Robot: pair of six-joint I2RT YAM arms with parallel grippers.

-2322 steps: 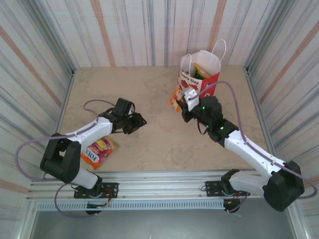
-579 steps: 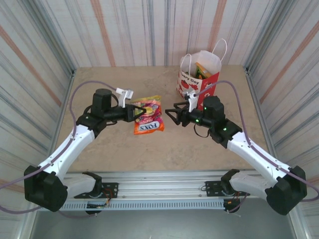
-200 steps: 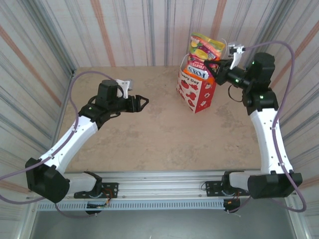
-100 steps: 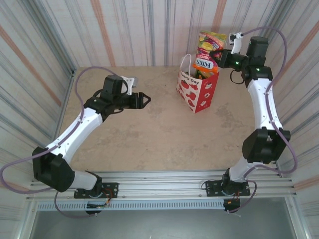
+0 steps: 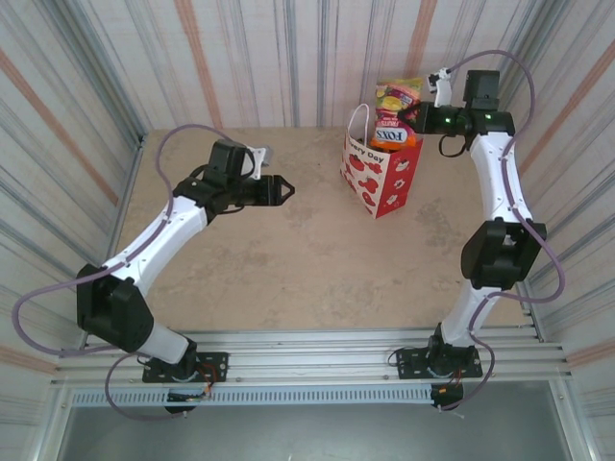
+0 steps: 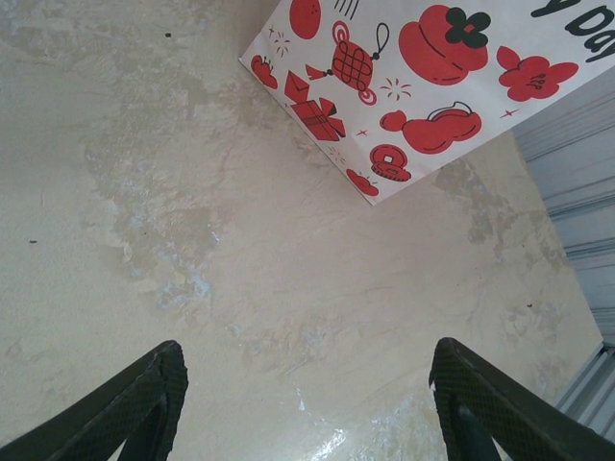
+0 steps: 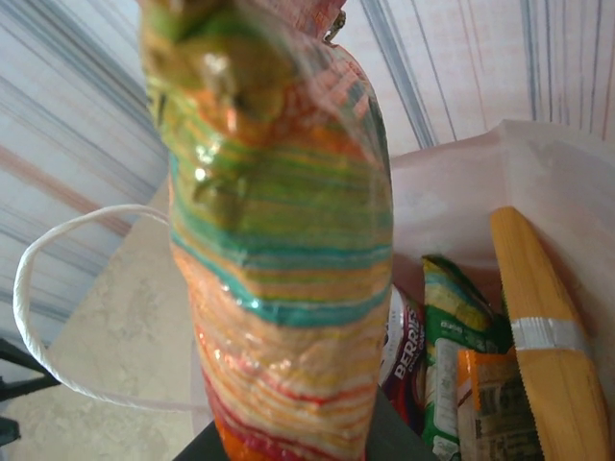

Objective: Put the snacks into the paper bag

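My right gripper needs to lower the striped packet into the bag next and let go of it, because the paper bag's opening [image 5: 377, 143] [image 7: 437, 298] is below and the packet still sticks out above the bag's rim.
The paper bag [image 5: 382, 178], white with red figures, stands upright at the back right of the table. My right gripper [image 5: 413, 118] hangs above its mouth, shut on a striped yellow, green and orange snack packet [image 5: 395, 108] that points down toward the opening. In the right wrist view this packet [image 7: 279, 259] rises from my gripper [image 7: 288, 449], and inside the bag [image 7: 461, 182] lie a purple berries packet [image 7: 408, 346], a green one [image 7: 459, 331] and an orange one [image 7: 495, 403]. My left gripper [image 5: 284, 189] is open and holds nothing, left of the bag [image 6: 423, 86], fingers [image 6: 144, 403] wide apart.
A long yellow stick pack [image 7: 543, 355] leans inside the bag. A white rope handle [image 7: 53, 288] loops out at the bag's left side. Striped walls [image 5: 86, 96] close the table [image 5: 288, 269] in at the back and both sides.
My right arm has swung back and turned the striped packet upright over the bag's mouth, lowering it a little. My left gripper has drifted slightly right toward the bag, its jaws narrowing slightly.
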